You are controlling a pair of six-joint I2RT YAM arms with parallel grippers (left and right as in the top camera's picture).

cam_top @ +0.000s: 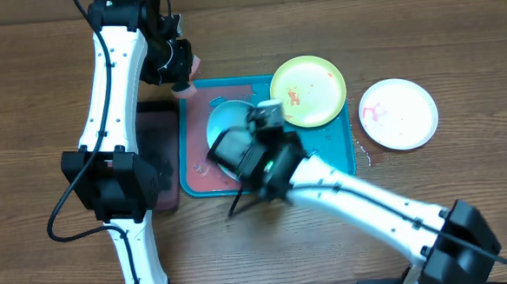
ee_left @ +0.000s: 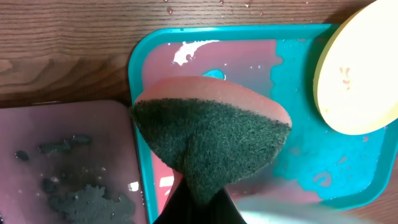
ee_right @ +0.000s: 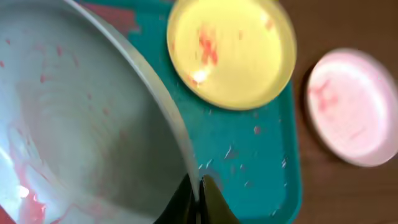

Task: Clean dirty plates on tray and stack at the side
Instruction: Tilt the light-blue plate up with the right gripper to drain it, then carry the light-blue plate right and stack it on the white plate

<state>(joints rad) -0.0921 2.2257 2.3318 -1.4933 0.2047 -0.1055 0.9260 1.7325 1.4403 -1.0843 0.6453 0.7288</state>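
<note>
My right gripper needs to carry the light blue plate past the yellow plate next, and down onto the white plate (cam_top: 398,113) beside the tray (cam_top: 341,150).
The teal tray (cam_top: 341,150) lies mid-table with reddish water on its left part. My right gripper (ee_right: 198,198) is shut on the rim of the light blue plate (ee_right: 81,124) and holds it tilted above the tray (ee_right: 261,162); the plate (cam_top: 228,126) has red smears. The yellow plate (cam_top: 309,89) rests on the tray's far right corner, with orange smears. The white plate (cam_top: 398,113) lies on the table right of the tray, with red smears. My left gripper (ee_left: 202,202) is shut on a sponge (ee_left: 208,140), pink with a dark green scrub face, above the tray's far left corner (ee_left: 140,56).
A smaller dark tray (cam_top: 159,138) with wet dark specks lies left of the teal tray, also in the left wrist view (ee_left: 68,162). Water drops lie on the wooden table by the tray's right edge (cam_top: 365,158).
</note>
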